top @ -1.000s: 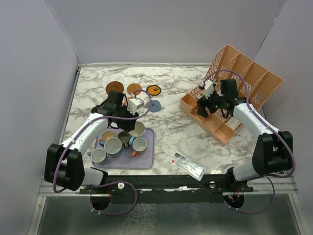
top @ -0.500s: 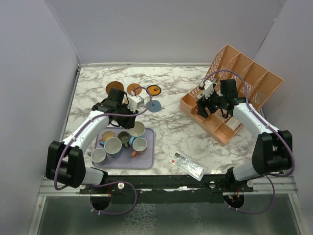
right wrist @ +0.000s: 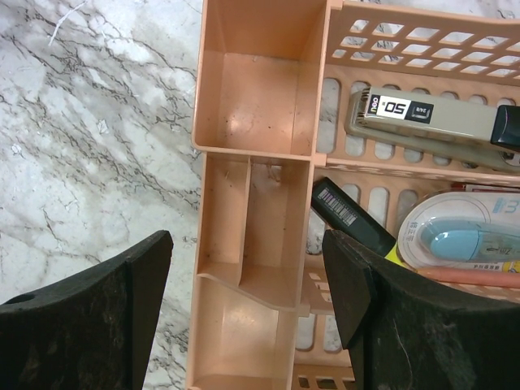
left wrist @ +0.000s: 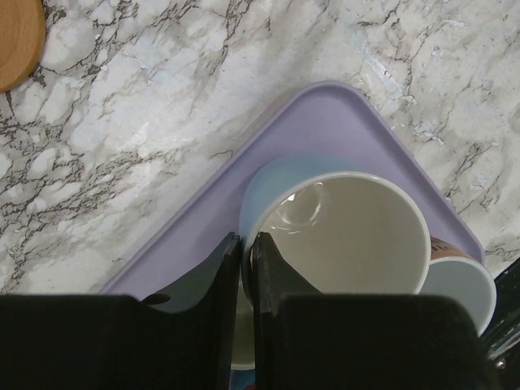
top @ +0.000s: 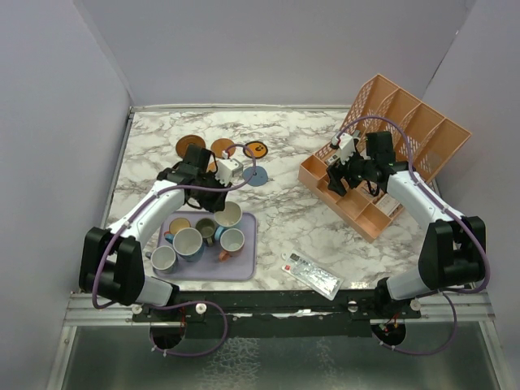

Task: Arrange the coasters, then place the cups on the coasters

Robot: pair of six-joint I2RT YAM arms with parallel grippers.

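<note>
The left gripper will next carry the light blue cup up and outward from the tray, then lower it and let it go on the dark brown coaster (top: 189,146), which is empty.
A light blue cup (left wrist: 341,236) stands at the far corner of the lavender tray (left wrist: 325,122). My left gripper (left wrist: 245,242) is shut on its rim, one finger inside and one outside. From above, the left gripper (top: 211,193) sits at the tray's back edge, over several cups (top: 188,242). A dark brown coaster (top: 189,146), a tan-orange coaster (top: 223,147) and an orange coaster with a black mark (top: 256,149) lie in a row behind it. A grey-blue coaster (top: 257,176) lies nearer. My right gripper (right wrist: 245,244) hangs open over the organiser, holding nothing.
The orange slotted organiser (top: 382,154) stands at the right and holds a stapler (right wrist: 431,118) and a correction tape (right wrist: 463,236). A flat packet (top: 310,275) lies near the front edge. Purple walls close in the left, back and right sides.
My left gripper has closed on the light blue cup's rim, and its arm has shifted slightly toward the back. The right arm has not moved.
</note>
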